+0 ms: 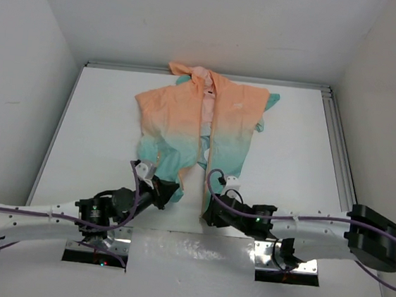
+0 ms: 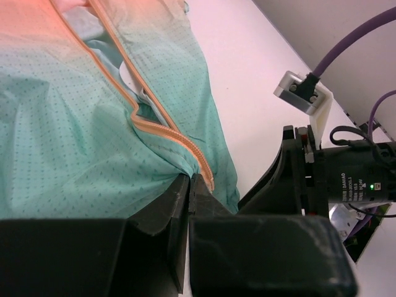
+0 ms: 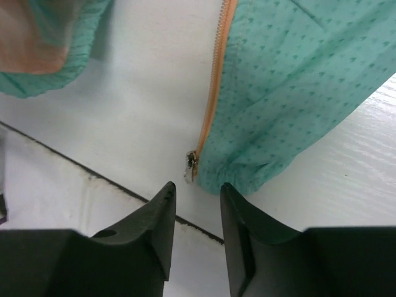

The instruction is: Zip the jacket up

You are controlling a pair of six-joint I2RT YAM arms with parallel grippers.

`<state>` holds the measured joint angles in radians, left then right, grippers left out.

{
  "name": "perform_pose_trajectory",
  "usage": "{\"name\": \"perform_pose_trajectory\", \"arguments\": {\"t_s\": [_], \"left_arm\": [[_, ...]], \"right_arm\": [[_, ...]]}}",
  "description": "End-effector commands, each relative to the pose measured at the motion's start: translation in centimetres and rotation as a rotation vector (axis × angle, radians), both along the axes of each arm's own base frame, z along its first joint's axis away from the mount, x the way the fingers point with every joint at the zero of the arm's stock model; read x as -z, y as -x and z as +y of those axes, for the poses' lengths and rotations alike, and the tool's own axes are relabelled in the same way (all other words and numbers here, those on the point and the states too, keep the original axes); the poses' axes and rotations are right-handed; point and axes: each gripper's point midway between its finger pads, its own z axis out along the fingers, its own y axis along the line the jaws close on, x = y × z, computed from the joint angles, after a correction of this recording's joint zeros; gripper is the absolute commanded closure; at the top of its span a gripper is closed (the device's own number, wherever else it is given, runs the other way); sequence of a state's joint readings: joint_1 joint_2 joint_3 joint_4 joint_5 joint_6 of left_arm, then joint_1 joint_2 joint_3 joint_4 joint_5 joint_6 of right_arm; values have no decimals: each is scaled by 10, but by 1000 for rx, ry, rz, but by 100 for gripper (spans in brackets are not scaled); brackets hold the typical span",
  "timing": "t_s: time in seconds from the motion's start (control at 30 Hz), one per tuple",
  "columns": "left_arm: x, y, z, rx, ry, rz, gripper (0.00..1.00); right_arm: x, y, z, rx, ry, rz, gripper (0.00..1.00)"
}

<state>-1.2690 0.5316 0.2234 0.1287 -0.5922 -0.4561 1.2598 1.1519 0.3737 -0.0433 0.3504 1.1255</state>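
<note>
My right gripper comes down over the jacket's hem next, fingers straddling the jacket's teal corner by the metal slider [image 3: 192, 166], which lies just past my open fingers.
The jacket [image 1: 204, 121] lies flat in the middle of the table, peach-orange at the top and teal at the bottom, with its front open. My left gripper [image 1: 168, 191] is shut on the bottom hem of the left front panel, beside the orange zipper tape [image 2: 167, 133]; its fingertips [image 2: 185, 185] pinch the teal cloth [image 2: 74, 136]. My right gripper [image 3: 197, 189] is open and empty just short of the small metal zipper slider [image 3: 192, 166] at the bottom of the right panel [image 3: 297, 80]. It also shows in the top view [image 1: 209, 210].
A dark seam [image 3: 93, 176] crosses the white table just below the hem. My right arm's wrist and purple cable [image 2: 346, 179] sit close to the right of my left gripper. White walls and a metal rail [image 1: 336, 149] close in the table.
</note>
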Motion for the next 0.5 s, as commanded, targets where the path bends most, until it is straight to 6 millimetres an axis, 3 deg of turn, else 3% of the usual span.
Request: {"name": "perform_pose_trajectory", "arguments": {"t_s": [0.0, 0.3, 0.47], "left_arm": [[-10, 0, 1, -8, 29, -16, 100], [-4, 1, 6, -19, 49, -4, 100], [0, 2, 6, -14, 51, 4, 100]], "right_arm": [[-5, -9, 5, 15, 43, -46, 64], [2, -21, 4, 57, 170, -74, 60], [16, -18, -1, 69, 232, -42, 61]]}}
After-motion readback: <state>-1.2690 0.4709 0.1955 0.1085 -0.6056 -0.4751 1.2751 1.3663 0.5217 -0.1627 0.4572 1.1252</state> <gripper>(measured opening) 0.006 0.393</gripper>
